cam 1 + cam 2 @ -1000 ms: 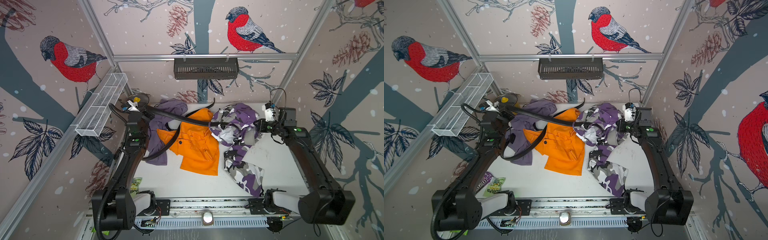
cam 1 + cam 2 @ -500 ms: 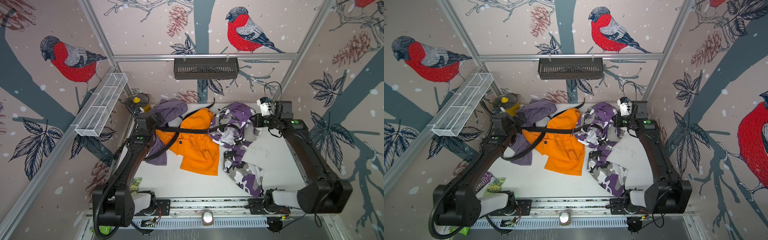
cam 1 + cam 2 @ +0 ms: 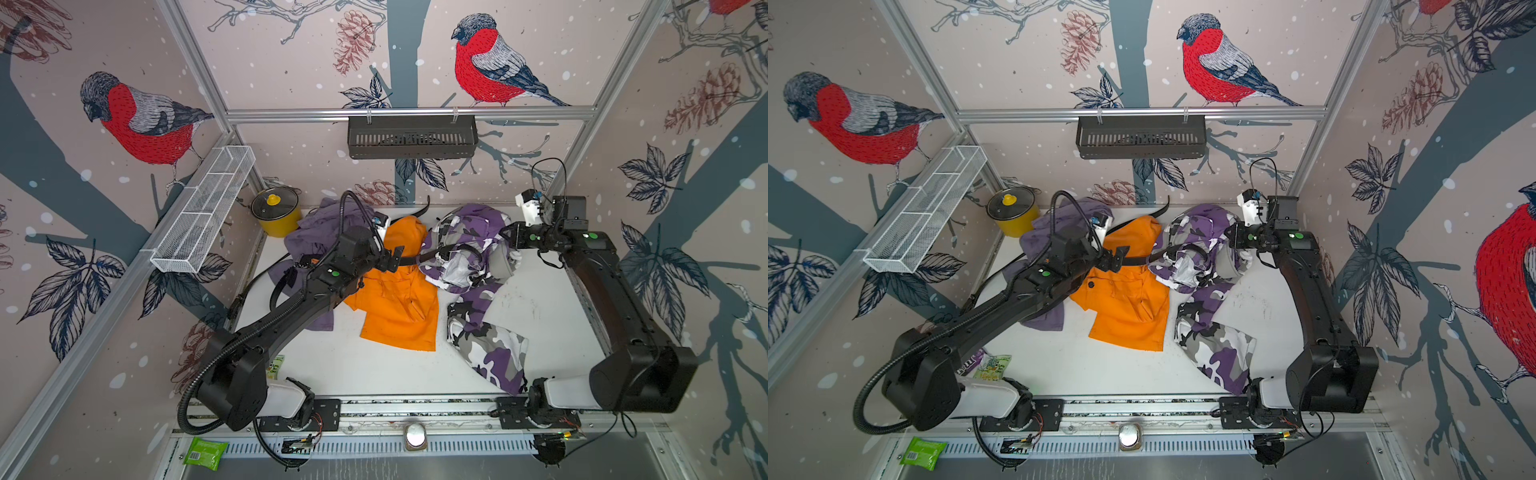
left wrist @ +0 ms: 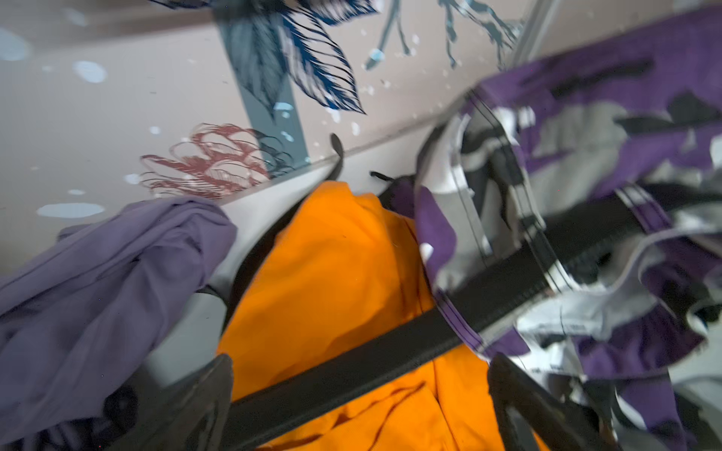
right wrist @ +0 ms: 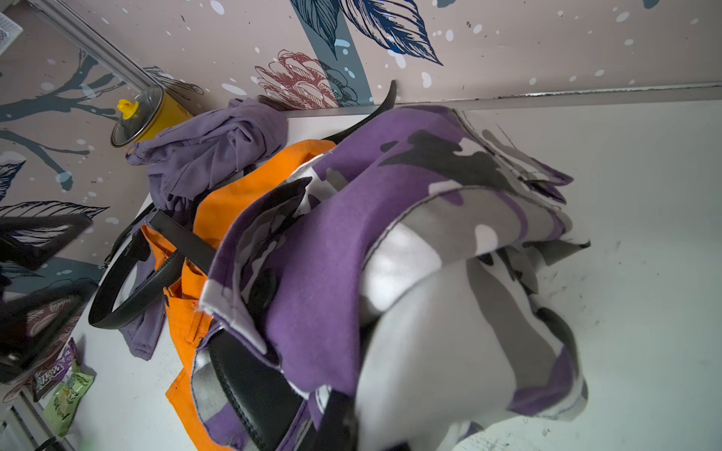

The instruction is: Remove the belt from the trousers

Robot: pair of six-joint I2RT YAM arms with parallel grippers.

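Note:
The bare black belt (image 3: 411, 260) (image 4: 410, 339) just outside the waistband lies below the open left gripper, so the gripper needs to lower to the belt next and close there.
The purple, grey and white camouflage trousers (image 3: 465, 232) (image 3: 1196, 232) lie bunched at the back right, with one leg trailing toward the front. A black belt (image 3: 415, 259) (image 3: 1138, 259) comes out of the waistband to the left over the orange garment. My left gripper (image 3: 395, 257) (image 3: 1119, 257) is open, and the belt (image 4: 351, 363) passes below its spread fingers (image 4: 203, 398). My right gripper (image 3: 509, 241) (image 3: 1233, 241) is shut on the trousers (image 5: 429, 234) at the waist and holds that fabric lifted. The belt (image 5: 254, 382) shows inside the waistband; cloth hides the right jaws.
An orange garment (image 3: 399, 303) and a grey-purple one (image 3: 320, 232) lie mid-table. A slack belt loop (image 3: 282, 286) rests at the left. A yellow lidded pot (image 3: 276, 210) stands back left under a white wire basket (image 3: 203, 208). Snack packets (image 3: 992, 365) lie front left.
My left gripper has opened and let go of the belt, then slid right along it from the back left corner to near the trousers. The right gripper keeps its hold and has shifted slightly back.

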